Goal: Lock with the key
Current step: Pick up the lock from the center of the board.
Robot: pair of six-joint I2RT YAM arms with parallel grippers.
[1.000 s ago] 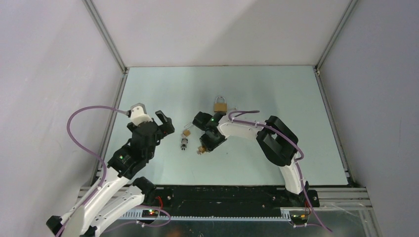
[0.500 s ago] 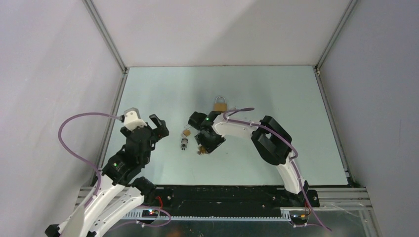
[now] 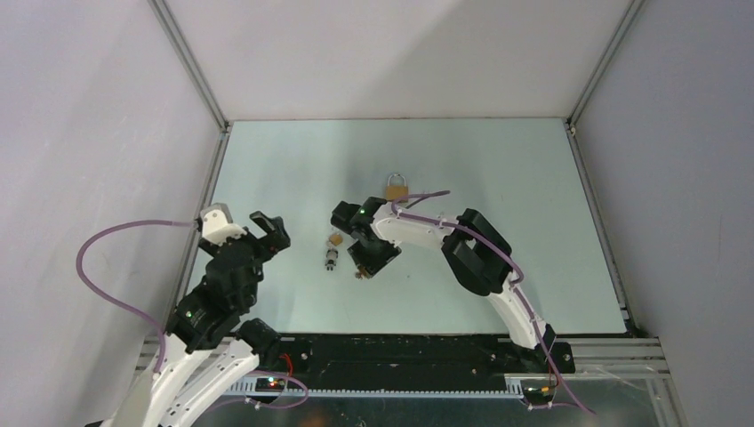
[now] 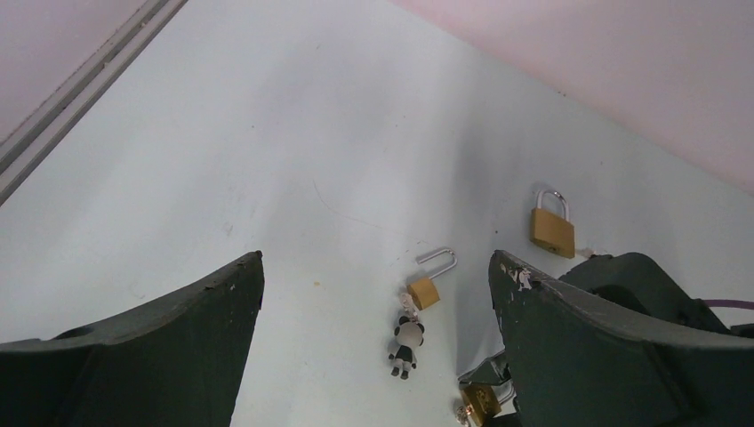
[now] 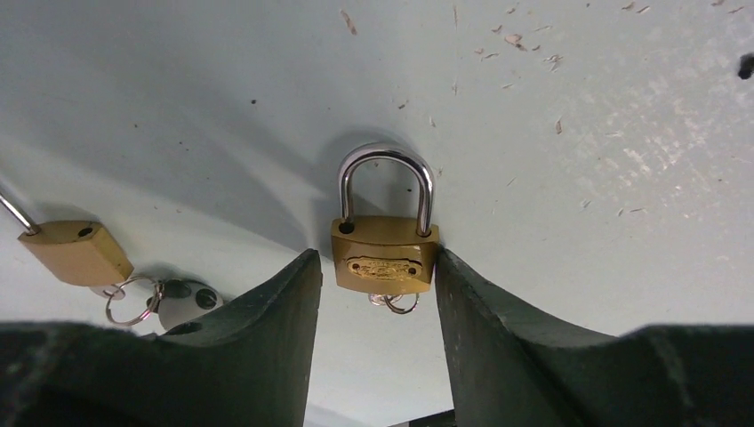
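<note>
I will next move my left gripper to the right in the top view and close it on the padlock's bottom end [image 3: 361, 273] [image 4: 471, 406], because the right gripper's fingers are only at the padlock's sides.
A brass padlock [image 5: 385, 260] with its shackle up, one leg out of its hole, lies on the table between my right gripper's [image 5: 377, 267] fingers. The right finger touches its side and a thin gap shows at the left finger. A key ring [image 5: 392, 303] sticks out from the padlock's bottom edge. In the top view this padlock [image 3: 362, 269] shows just below the right gripper [image 3: 364, 258]. My left gripper [image 4: 375, 258] is open and empty, left of the locks and off the table [image 3: 267, 233].
A smaller brass padlock [image 3: 336, 238] with its shackle swung open lies left of the right gripper, with a panda charm [image 3: 331, 261] on its key ring; both show in the left wrist view [image 4: 425, 289]. A shut padlock [image 3: 397, 189] lies farther back.
My left arm has pulled back to the left and toward the near edge. My right gripper has shifted slightly left over the padlock.
</note>
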